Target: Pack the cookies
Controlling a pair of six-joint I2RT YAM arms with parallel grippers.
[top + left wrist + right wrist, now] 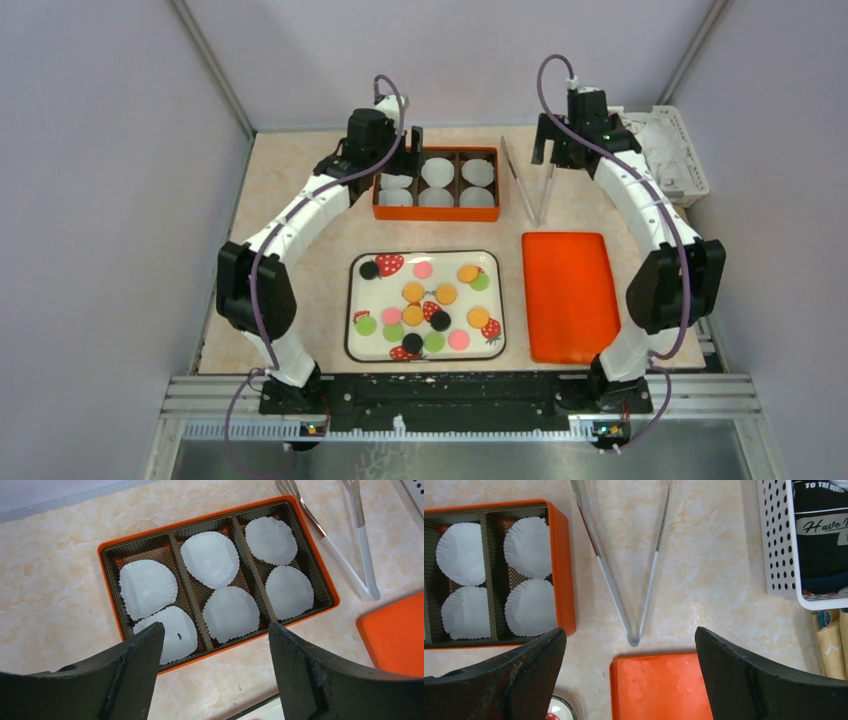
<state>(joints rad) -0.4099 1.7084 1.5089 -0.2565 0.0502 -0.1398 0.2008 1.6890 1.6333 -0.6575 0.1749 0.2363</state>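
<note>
I should lower my right gripper next onto the white handles of the metal tongs, one finger outside each arm of the tongs, as the arms there fit between its open fingers.
The cookies (pixel 413 292), small flat discs in orange, pink, green and black, lie scattered on a white strawberry-print tray (pixel 445 263) at the near middle of the table. An orange box (pixel 436 208) holding several white paper cups (pixel 437 171) stands at the far middle, with no cookies in it. My left gripper (pixel 414 140) hangs open and empty just left of and above the box; in the left wrist view (pixel 215 626) the box (pixel 220 515) lies below it. My right gripper (pixel 548 150) is open and empty above the metal tongs (pixel 530 180).
The tongs (pixel 651 585) lie right of the box (pixel 561 555), their joined end near an orange lid (pixel 570 295), which also shows in the right wrist view (pixel 659 685). A white perforated basket (pixel 675 150) stands at the far right corner. Grey walls enclose the table.
</note>
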